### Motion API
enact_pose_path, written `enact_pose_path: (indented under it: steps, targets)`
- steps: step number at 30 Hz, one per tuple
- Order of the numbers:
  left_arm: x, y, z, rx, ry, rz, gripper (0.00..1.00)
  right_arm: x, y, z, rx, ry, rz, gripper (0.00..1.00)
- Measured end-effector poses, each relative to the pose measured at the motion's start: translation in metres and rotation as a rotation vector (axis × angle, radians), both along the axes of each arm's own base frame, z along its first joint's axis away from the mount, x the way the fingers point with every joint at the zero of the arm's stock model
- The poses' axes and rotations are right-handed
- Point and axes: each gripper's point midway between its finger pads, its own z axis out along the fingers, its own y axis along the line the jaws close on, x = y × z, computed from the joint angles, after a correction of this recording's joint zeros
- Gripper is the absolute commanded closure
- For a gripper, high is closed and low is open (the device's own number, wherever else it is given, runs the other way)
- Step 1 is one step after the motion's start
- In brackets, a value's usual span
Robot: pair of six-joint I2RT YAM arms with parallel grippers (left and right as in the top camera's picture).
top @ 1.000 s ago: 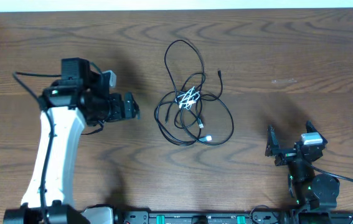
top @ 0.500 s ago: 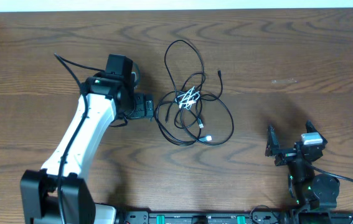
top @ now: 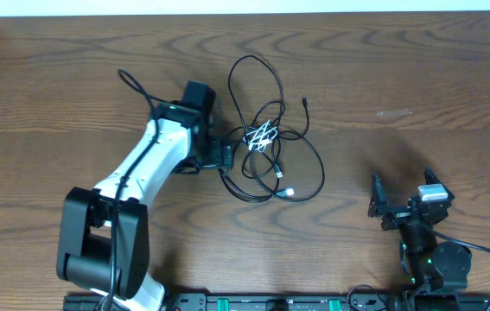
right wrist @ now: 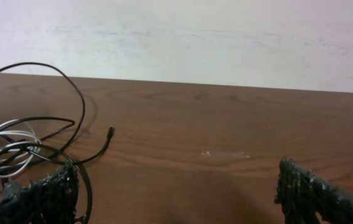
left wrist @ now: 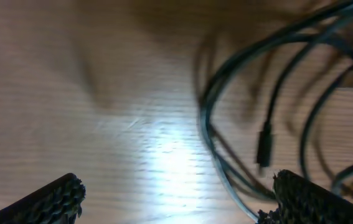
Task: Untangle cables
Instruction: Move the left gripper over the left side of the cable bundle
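The paired pieces of the black cables' outer bend (top: 223,176) (left wrist: 207,134) below run clear of the white knot. I need to lower my left gripper's open fingers around the bend next and close them.
A tangle of black cables (top: 266,138) with a white cable (top: 262,134) knotted in its middle lies at the table's centre. My left gripper (top: 225,156) is open at the tangle's left edge, low over the table. The left wrist view is blurred; it shows black cable loops (left wrist: 276,106) ahead and to the right of my open fingers (left wrist: 173,199), with nothing between them. My right gripper (top: 397,204) is open and empty near the front right. The right wrist view shows the tangle (right wrist: 20,149) far to the left of the fingers (right wrist: 176,193).
The wooden table (top: 400,78) runs wide on all sides of the tangle. A white wall (right wrist: 195,37) rises behind the table's far edge. A loose cable plug (right wrist: 110,132) lies to the tangle's right.
My left arm has swung right across the table, from the left side to the tangle's left edge. The right arm and the cables have not moved.
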Motion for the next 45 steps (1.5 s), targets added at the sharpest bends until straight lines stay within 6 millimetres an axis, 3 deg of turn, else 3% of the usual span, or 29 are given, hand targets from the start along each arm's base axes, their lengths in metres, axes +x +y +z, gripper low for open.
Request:
enact_pose_path:
  steps: [4,20,36,44,45]
  targets:
    - [0.004,-0.008,0.001,-0.009,-0.020,0.004,0.02,0.000,0.000,0.000,0.000,0.000,0.000,0.01]
    - [0.007,-0.008,-0.011,-0.013,-0.001,0.097,0.02,0.000,0.000,0.000,0.000,0.000,0.000,0.01]
    - [0.012,0.007,-0.011,0.035,-0.019,0.124,0.02,0.000,0.000,0.000,0.000,0.000,0.000,0.01]
    - [0.005,0.010,-0.024,0.038,-0.012,0.124,0.00,0.000,0.000,0.000,0.000,0.000,0.000,0.01]
    - [0.004,0.010,-0.025,0.039,-0.010,0.124,0.05,0.000,0.000,0.000,0.000,0.000,0.000,0.01]
